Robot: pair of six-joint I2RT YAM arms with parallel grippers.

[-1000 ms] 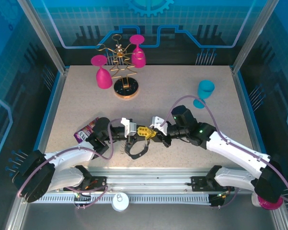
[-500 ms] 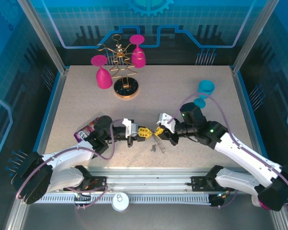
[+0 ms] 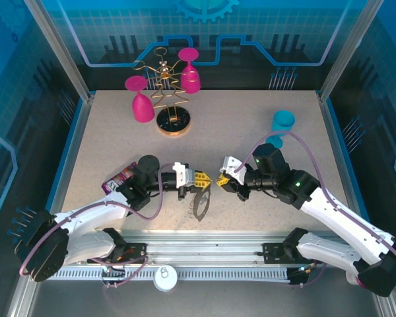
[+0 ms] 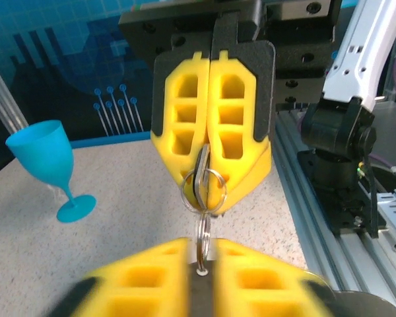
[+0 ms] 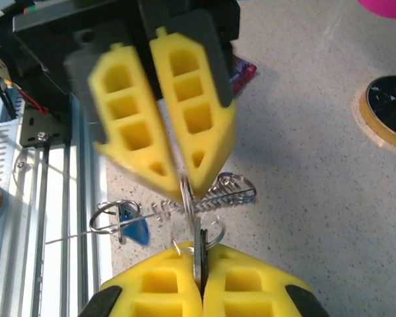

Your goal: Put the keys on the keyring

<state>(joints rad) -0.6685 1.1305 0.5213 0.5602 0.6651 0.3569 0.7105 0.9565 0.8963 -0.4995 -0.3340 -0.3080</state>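
Note:
The keyring [image 5: 214, 197] hangs under both grippers, so my right gripper should next go down to the bare tabletop below, fingers tipping downward, and release the key.
My left gripper [image 3: 202, 178] and right gripper [image 3: 222, 179] meet tip to tip above the table's near middle. The right gripper [image 5: 199, 249] is shut on a key [image 5: 198, 246] with a dark-rimmed head, a small split ring [image 4: 203, 190] hanging from it. The left gripper [image 4: 202, 254] has its fingers a little apart, with a thin ring [image 4: 202, 234] edge-on in the gap. The wavy grey keyring [image 5: 214, 197] hangs under both grippers, and shows as a dark loop [image 3: 199, 202] from above. A blue-headed key [image 5: 136, 231] dangles from it.
The gold glass rack [image 3: 169, 99] with two pink glasses [image 3: 142, 104] stands at the back left. A blue glass [image 3: 282, 124] stands at the right. A purple packet [image 3: 117, 179] lies by the left arm. A metal rail [image 3: 204, 254] runs along the near edge.
The left gripper's fingers have parted slightly and that arm has shifted right. The right gripper has drawn back to the right. The keyring now hangs as a loop under the left fingers.

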